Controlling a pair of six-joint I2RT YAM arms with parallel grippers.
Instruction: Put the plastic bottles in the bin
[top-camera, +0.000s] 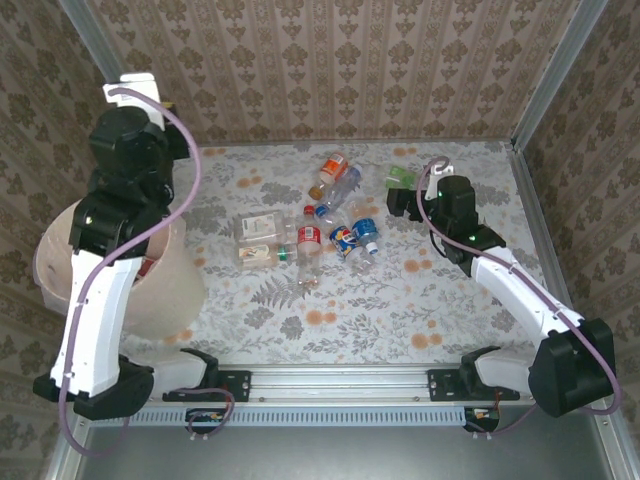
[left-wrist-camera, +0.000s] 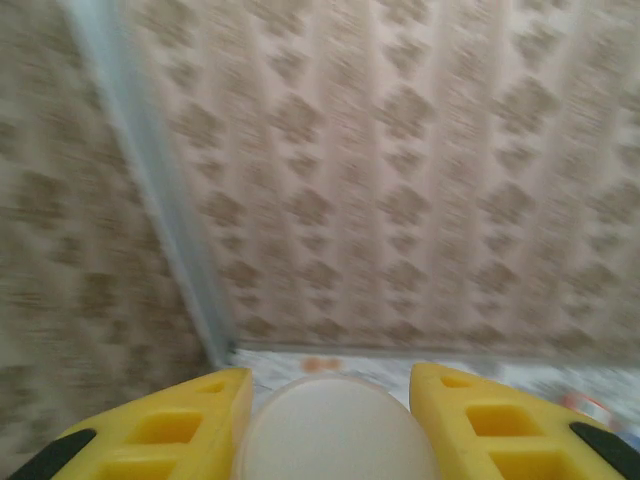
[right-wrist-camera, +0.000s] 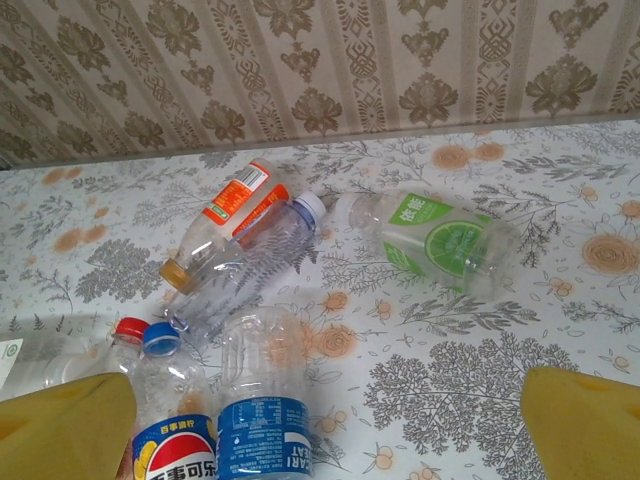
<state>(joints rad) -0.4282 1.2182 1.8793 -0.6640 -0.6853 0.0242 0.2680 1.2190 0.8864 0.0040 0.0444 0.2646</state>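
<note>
My left gripper holds the pale round bottle end, which still hangs beyond the bin's rim. It needs to move back over the pale pink bin's opening (top-camera: 154, 262) next and release the bottle end there.
Several plastic bottles lie mid-table: an orange-labelled one (top-camera: 332, 168) (right-wrist-camera: 235, 215), a clear one (top-camera: 342, 190) (right-wrist-camera: 250, 265), a red-labelled one (top-camera: 309, 245), a Pepsi one (top-camera: 343, 240) (right-wrist-camera: 170, 430), a blue-labelled one (top-camera: 365, 235) (right-wrist-camera: 262, 405), and a green lime one (top-camera: 402, 177) (right-wrist-camera: 435, 240). Two crushed ones (top-camera: 258, 242) lie further left. The pale pink bin (top-camera: 165, 285) stands at the left edge. My left gripper (top-camera: 150, 95) (left-wrist-camera: 330, 385) is raised high beyond the bin, shut on a pale round bottle end (left-wrist-camera: 335, 430). My right gripper (top-camera: 405, 200) (right-wrist-camera: 322, 385) hangs open above the table, just right of the blue-labelled bottle.
Patterned walls and metal corner posts (top-camera: 545, 85) close in the floral table (top-camera: 420, 290). Bare cloth stretches in front of the bottle cluster and to its right. The left arm (top-camera: 95, 300) crosses over the bin's rim.
</note>
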